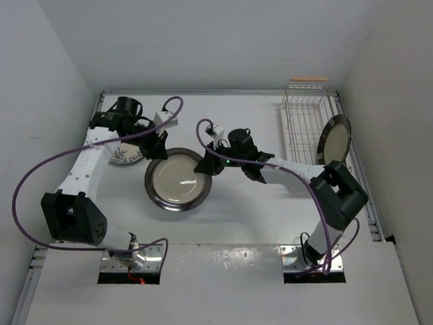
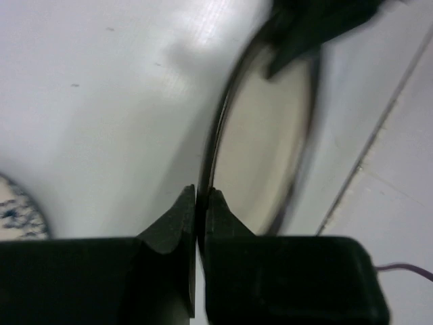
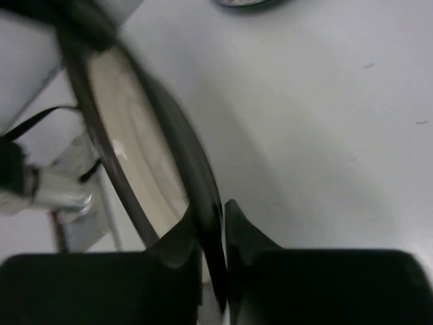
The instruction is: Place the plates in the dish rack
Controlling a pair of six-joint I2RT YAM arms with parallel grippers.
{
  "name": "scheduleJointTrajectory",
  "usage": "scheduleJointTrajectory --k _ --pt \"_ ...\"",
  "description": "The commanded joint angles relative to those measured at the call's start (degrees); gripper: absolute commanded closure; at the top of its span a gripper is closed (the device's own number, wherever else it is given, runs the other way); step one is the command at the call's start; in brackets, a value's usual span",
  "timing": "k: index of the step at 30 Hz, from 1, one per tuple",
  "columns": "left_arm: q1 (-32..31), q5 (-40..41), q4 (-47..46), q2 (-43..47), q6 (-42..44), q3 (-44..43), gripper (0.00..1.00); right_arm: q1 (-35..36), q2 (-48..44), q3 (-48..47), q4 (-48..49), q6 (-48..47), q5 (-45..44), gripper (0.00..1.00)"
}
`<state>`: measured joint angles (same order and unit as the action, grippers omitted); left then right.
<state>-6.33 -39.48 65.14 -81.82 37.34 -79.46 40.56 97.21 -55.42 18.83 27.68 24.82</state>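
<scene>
I will next lift my right gripper across to the right in the top view, turn it, lower it onto empty wires of the dish rack beside the standing plate (image 1: 312,135) and release.
A cream plate with a dark rim (image 1: 178,179) sits at the table's middle, held from both sides. My left gripper (image 1: 160,151) is shut on its far-left rim; in the left wrist view the rim (image 2: 215,145) runs straight between the closed jaws (image 2: 201,200). My right gripper (image 1: 205,166) clamps the plate's right rim, which the right wrist view shows pinched between the fingers (image 3: 218,218). A blue floral plate (image 1: 124,155) lies flat under my left arm, mostly hidden. Another cream dark-rimmed plate (image 1: 336,139) stands on edge at the right side of the white wire dish rack (image 1: 302,123).
The rack stands at the far right with a wooden handle bar (image 1: 308,80) at its far end. White walls close in the table on the left, back and right. Purple cables loop off both arms.
</scene>
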Motion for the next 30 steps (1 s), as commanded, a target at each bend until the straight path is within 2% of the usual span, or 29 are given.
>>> scheduleJointTrajectory --k 1,3,4,5,9,12,15,17,19,20,22,23,24,26,30 --pt "0.44 -5.17 -2.83 2.1 -3.86 -3.77 1.0 0.23 -2.27 0.31 8.68 3.87 0.85 0.99" --pt "1.05 -1.4 -6.33 2.1 -8.32 -3.77 0.98 -0.04 -4.65 1.54 7.9 3.0 -1.52 1.0" --pt "1.66 0.44 -7.48 2.1 -11.38 -3.77 0.92 -0.39 -6.31 1.8 6.93 2.03 -1.88 1.0" --pt "1.67 4.03 -9.14 2.1 -12.63 -4.29 0.84 -0.3 -8.33 1.8 5.36 1.59 -4.49 1.0" --pt "3.07 10.82 -10.39 1.58 -17.38 -6.14 0.33 -1.7 -14.67 -1.08 -2.82 -3.67 -12.76 1.0" --pt "4.47 18.28 -12.67 1.58 -21.95 -7.81 0.22 -4.5 -20.03 -6.17 -9.59 -6.23 -19.44 1.0" --pt "5.8 26.61 -14.51 2.1 -25.56 -8.34 0.2 -9.16 -26.78 -11.08 -17.74 -10.09 -27.34 1.0" --pt "6.77 29.37 -14.52 2.71 -26.09 -7.65 0.19 -12.15 -28.03 -13.39 -20.3 -13.43 -30.25 1.0" --pt "8.34 30.87 -15.05 2.72 -26.09 -6.06 0.19 -15.4 -29.18 -18.83 -23.92 -19.65 -37.8 1.0" --pt "8.96 30.87 -15.05 3.33 -26.09 -4.84 0.19 -16.11 -29.53 -22.07 -25.75 -21.51 -44.35 1.0" --pt "8.96 30.26 -15.05 3.34 -26.62 -3.6 0.19 -18.66 -29.8 -23.85 -26.74 -30.29 -48.53 1.0" --pt "9.49 29.56 -15.57 3.94 -26.62 -2.55 0.19 -19.19 -29.71 -25.25 -26.83 -32.23 -54.55 1.0" --pt "9.49 29.55 -15.57 3.95 -26.62 -2.54 0.19 -21.29 -29.71 -25.44 -26.83 -37.56 -56.01 1.0" --pt "10.1 29.03 -15.57 4.47 -26.62 -1.4 0.19 -23.92 -29.88 -25.01 -25.86 -40.5 -61.6 1.0" --pt "10.63 29.03 -16.1 4.48 -26.62 -0.88 0.19 -27.18 -30.67 -20.54 -26.3 -46.84 -63.76 1.0"
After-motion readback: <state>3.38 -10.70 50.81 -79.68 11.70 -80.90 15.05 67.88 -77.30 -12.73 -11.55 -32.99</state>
